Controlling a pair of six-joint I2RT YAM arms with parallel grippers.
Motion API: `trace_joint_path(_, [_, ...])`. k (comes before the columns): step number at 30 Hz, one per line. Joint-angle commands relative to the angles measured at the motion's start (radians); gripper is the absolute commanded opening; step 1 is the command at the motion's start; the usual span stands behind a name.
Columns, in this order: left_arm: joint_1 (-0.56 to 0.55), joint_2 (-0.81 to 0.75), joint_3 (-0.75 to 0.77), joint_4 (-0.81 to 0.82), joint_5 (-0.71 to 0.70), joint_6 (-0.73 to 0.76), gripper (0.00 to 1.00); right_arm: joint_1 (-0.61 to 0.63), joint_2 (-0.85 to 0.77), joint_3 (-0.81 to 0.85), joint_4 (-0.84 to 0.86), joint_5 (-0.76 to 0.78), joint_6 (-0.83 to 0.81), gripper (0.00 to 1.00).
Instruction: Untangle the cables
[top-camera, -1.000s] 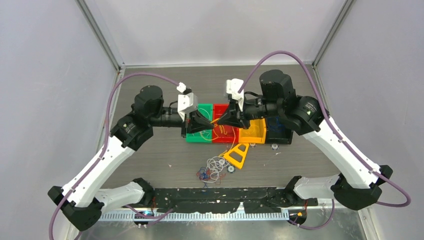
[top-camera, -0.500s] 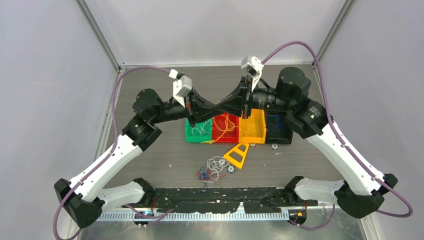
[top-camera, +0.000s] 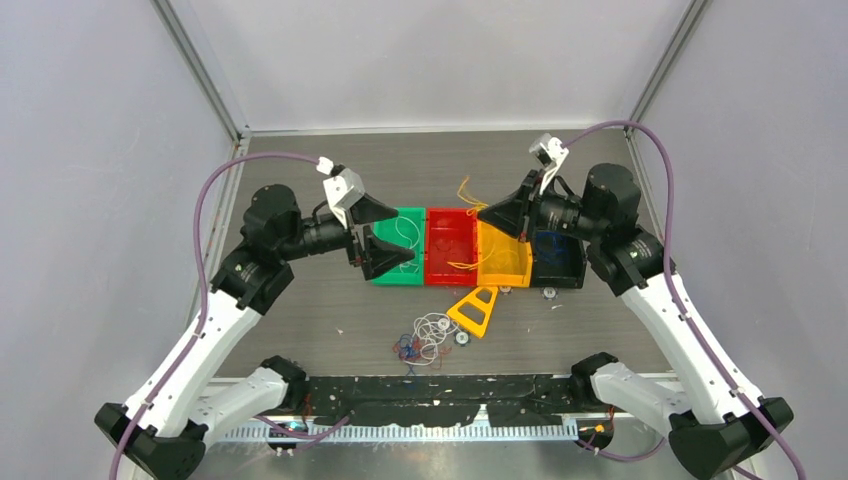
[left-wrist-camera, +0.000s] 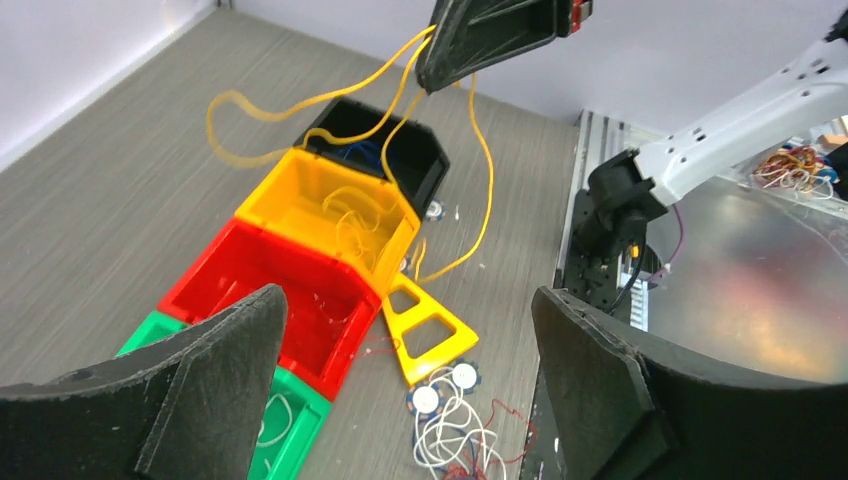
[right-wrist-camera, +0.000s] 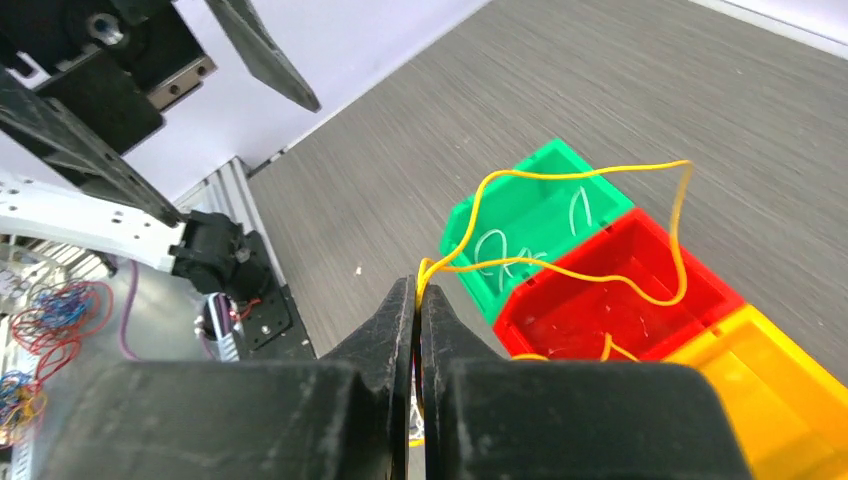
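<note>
Pieces of yellow cable already lie inside the open yellow bin (top-camera: 506, 256). My right gripper needs to go lower and tilt down over it to release the yellow cable (top-camera: 465, 190).
My right gripper (top-camera: 484, 212) is shut on a thin yellow cable (top-camera: 465, 190) above the row of bins. In the right wrist view the yellow cable (right-wrist-camera: 560, 270) comes out from between the pinched fingertips of that gripper (right-wrist-camera: 417, 285). It loops over the green and red bins. In the left wrist view the yellow cable (left-wrist-camera: 483, 170) hangs from the right gripper (left-wrist-camera: 490, 30) down past the yellow bin. My left gripper (top-camera: 398, 235) stands open and holds nothing over the green bin; its view (left-wrist-camera: 405, 300) shows nothing between the fingers. A tangle of white, red and blue cables (top-camera: 424, 337) lies on the table.
Green bin (top-camera: 412, 213), red bin (top-camera: 448, 277), yellow bin (top-camera: 505, 273) and black bin (top-camera: 562, 275) stand side by side mid-table. White cable (right-wrist-camera: 500, 250) lies in the green bin. A yellow triangular piece (top-camera: 474, 310) lies in front of the bins. The arm bases line the near edge.
The left gripper has opened, let go of the yellow cable and drawn back to the left. The right gripper has moved right, still shut on the yellow cable.
</note>
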Motion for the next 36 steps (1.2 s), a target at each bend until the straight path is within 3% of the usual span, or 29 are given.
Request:
trace_joint_path(1, [0.028, 0.024, 0.055, -0.116, -0.003, 0.067, 0.97, -0.065, -0.012, -0.046, -0.015, 0.037, -0.047, 0.05])
trace_joint_path(6, [0.028, 0.015, 0.02, -0.079, -0.002, 0.055, 0.99, -0.096, -0.018, -0.069, -0.109, 0.185, -0.063, 0.05])
trace_joint_path(15, [0.028, 0.03, 0.012, -0.063, 0.001, 0.021, 1.0, -0.121, 0.057, -0.125, -0.085, 0.328, -0.057, 0.05])
trace_joint_path(22, [0.028, 0.008, 0.002, -0.076, -0.003, 0.043, 1.0, -0.242, 0.216, -0.111, -0.01, 0.28, -0.061, 0.05])
trace_joint_path(30, [0.028, -0.003, -0.025, -0.07, -0.001, 0.059, 0.99, -0.26, 0.264, -0.156, 0.198, 0.204, -0.32, 0.05])
trace_joint_path(36, [0.028, -0.01, -0.02, -0.095, -0.029, 0.092, 0.99, -0.198, 0.305, -0.177, 0.128, 0.232, -0.598, 0.06])
